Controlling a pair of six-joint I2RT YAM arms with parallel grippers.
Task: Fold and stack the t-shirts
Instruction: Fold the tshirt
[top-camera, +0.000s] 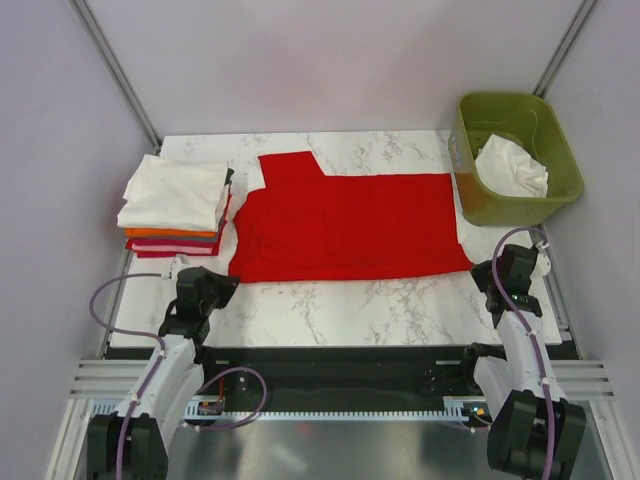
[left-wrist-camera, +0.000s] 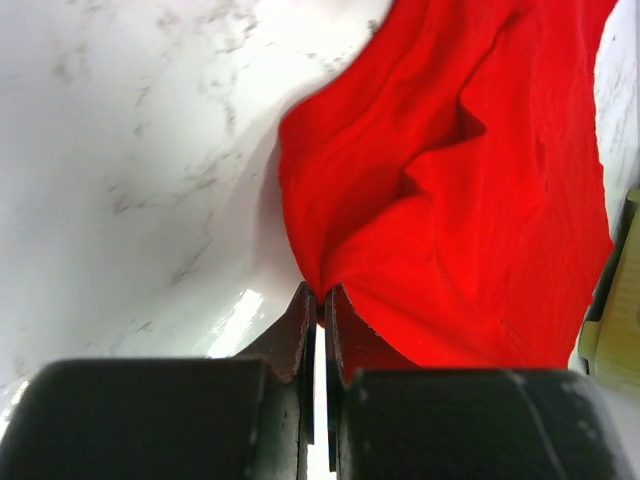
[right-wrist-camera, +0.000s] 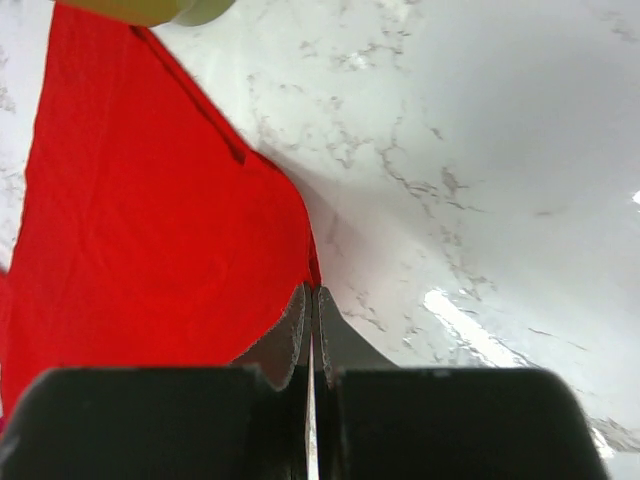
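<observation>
Next, my left gripper draws back over the bare marble strip (top-camera: 244, 294) between it and my base and releases the red corner, since creases cross the cloth.
A bright red t-shirt (top-camera: 350, 225) lies spread flat across the middle of the marble table (top-camera: 340, 305), one sleeve pointing to the far side. My left gripper (top-camera: 228, 281) is shut on its near left corner, and the left wrist view shows the red cloth (left-wrist-camera: 450, 190) pinched between the jaw tips (left-wrist-camera: 320, 300). At the near right corner my right gripper (top-camera: 479, 268) is shut on the hem, with the red cloth (right-wrist-camera: 160, 220) running off from its tips (right-wrist-camera: 312, 291). A stack of folded t-shirts (top-camera: 175, 200), white on top with orange and dark red below, sits at the far left.
An olive-green bin (top-camera: 515, 155) stands at the far right with a crumpled white shirt (top-camera: 512, 168) inside, close to the red shirt's right edge. Bare marble shows along the near side between the two arms. Metal frame posts rise at the back corners.
</observation>
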